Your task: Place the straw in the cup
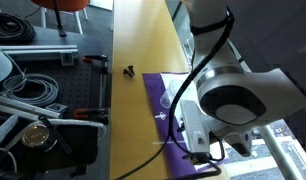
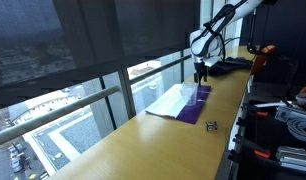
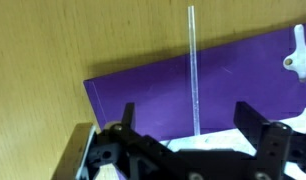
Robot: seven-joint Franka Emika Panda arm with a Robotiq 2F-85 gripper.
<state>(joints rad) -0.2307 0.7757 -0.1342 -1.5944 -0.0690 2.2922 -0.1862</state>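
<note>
I will next lower my gripper onto the part of the straw on the purple cloth and close its open fingers there, because that part of the straw is below, between them.
The straw (image 3: 193, 70) is a thin pale stick lying flat. It runs from the wooden table across the edge of the purple cloth (image 3: 153, 95) and ends between my fingers. My gripper (image 3: 188, 118) is open, with one finger on each side of the straw and not touching it. In both exterior views the gripper (image 2: 200, 75) hangs low over the cloth (image 1: 158, 112); my arm hides the fingers in one of them. A faint round clear rim that may be the cup (image 1: 168, 99) shows on the cloth. I cannot make out the cup in the wrist view.
A small black object (image 1: 129, 70) lies on the wooden table past the cloth's end and also shows in an exterior view (image 2: 211, 125). A white sheet (image 2: 168, 100) lies on the cloth. Windows run along the table's far side (image 2: 93, 90); cables and equipment lie beside the table (image 1: 33, 100).
</note>
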